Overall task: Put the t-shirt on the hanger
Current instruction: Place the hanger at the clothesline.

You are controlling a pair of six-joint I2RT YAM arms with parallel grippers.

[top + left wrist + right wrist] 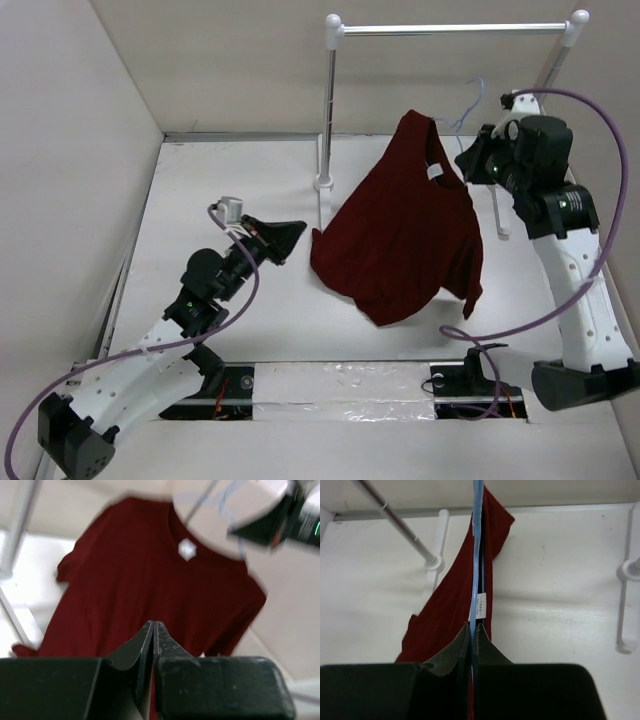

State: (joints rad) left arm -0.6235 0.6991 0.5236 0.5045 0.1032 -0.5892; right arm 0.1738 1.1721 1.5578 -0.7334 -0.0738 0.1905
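The bar's bare end [549, 29] lies outward. My right gripper will next carry the hanger [470, 110] outward, toward the right in the top view, hook it on that end and let go.
The maroon t-shirt [405, 225] hangs in the air over the table's middle, draped on the light-blue wire hanger [470, 110], whose hook shows above the collar. My right gripper [468, 160] is shut on the hanger's wire [477, 555] at the collar, next to the white tag [481, 605]. The shirt [451, 610] hangs below it. My left gripper [292, 238] is shut and empty, left of the shirt's lower hem and apart from it. In the left wrist view the shirt [150, 575] fills the view beyond the shut gripper [154, 624].
A tall white rack with a metal rail [450, 28] stands at the back; its left post [328, 110] and base [324, 183] are just left of the shirt. White walls close in on the left and back.
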